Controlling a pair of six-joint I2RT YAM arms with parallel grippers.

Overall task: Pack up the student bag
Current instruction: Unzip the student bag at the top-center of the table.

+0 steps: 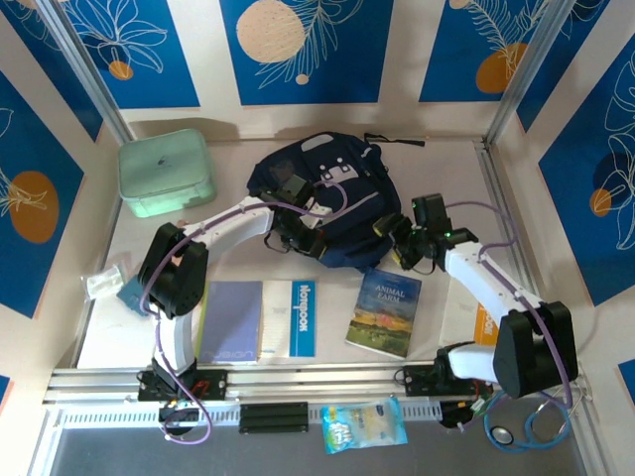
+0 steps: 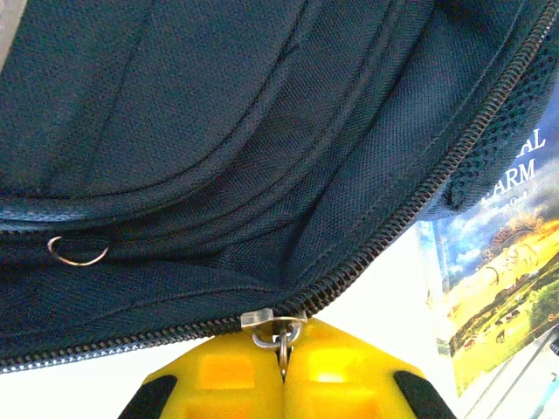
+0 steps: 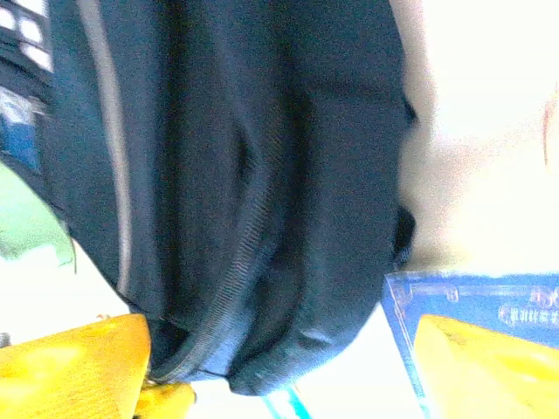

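Observation:
My left gripper is going to pull the pull (image 2: 281, 336) outward along the bag's edge (image 2: 96, 347) toward the mint green box, because the zipper runs on. Then it will release the pull.
The student bag (image 1: 327, 193), dark navy with pale patches, lies at the back middle of the table. My left gripper (image 1: 298, 238) sits at its near left edge. In the left wrist view the yellow jaws (image 2: 284, 353) are shut on the metal zipper pull (image 2: 281, 336) of the bag's zipper (image 2: 393, 236), with navy fabric (image 2: 218, 131) above. My right gripper (image 1: 402, 243) is at the bag's near right corner. It stands open (image 3: 279, 367), its yellow fingers (image 3: 70, 367) apart on either side of the bag's rounded corner (image 3: 262, 192), holding nothing.
An Animal Farm book (image 1: 384, 311) lies in front of the bag. To its left lie a blue-and-white notebook (image 1: 290, 317) and a purple notebook (image 1: 230, 319). A mint green lidded box (image 1: 165, 172) stands at the back left. A snack packet (image 1: 364, 424) lies on the front rail.

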